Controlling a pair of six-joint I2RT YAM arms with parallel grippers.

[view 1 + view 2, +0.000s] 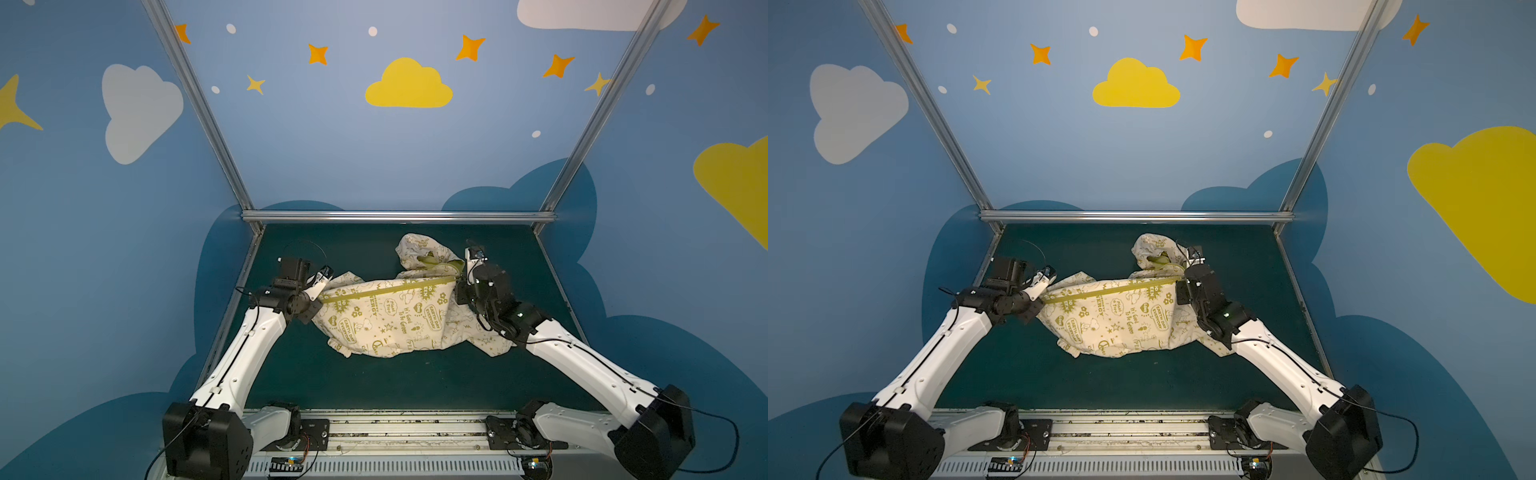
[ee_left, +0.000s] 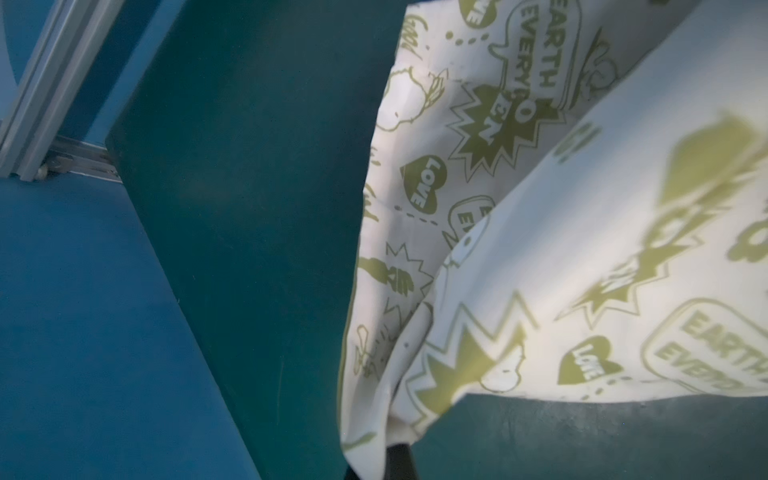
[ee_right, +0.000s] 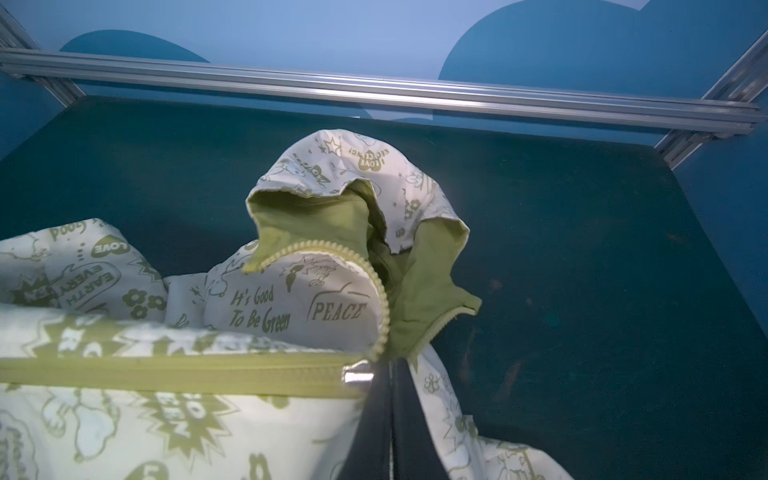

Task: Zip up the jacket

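The olive zipper (image 1: 386, 291) is already closed to the slider, so I should lower my left gripper toward the green mat below it and release the hem end there.
The cream jacket (image 1: 386, 324) with olive doodles lies bunched on the green mat, its zipper edge stretched between both grippers, as both top views show (image 1: 1121, 320). Its olive zipper (image 1: 386, 291) runs taut and closed from left to right. My left gripper (image 1: 322, 292) is shut on the hem end of the jacket (image 2: 582, 249); only a dark fingertip (image 2: 399, 457) shows under the cloth. My right gripper (image 3: 392, 374) is shut at the silver zipper slider (image 3: 357, 377), just below the collar. Beyond the slider the teeth (image 3: 374, 282) part, and the hood (image 3: 353, 166) with its yellow-green lining lies behind.
An aluminium rail (image 1: 399, 216) closes the back of the dark green mat (image 1: 374, 386), and slanted frame posts (image 1: 552, 199) stand at its corners. Blue painted walls surround the cell. The arm bases sit on a rail (image 1: 407, 432) along the front edge.
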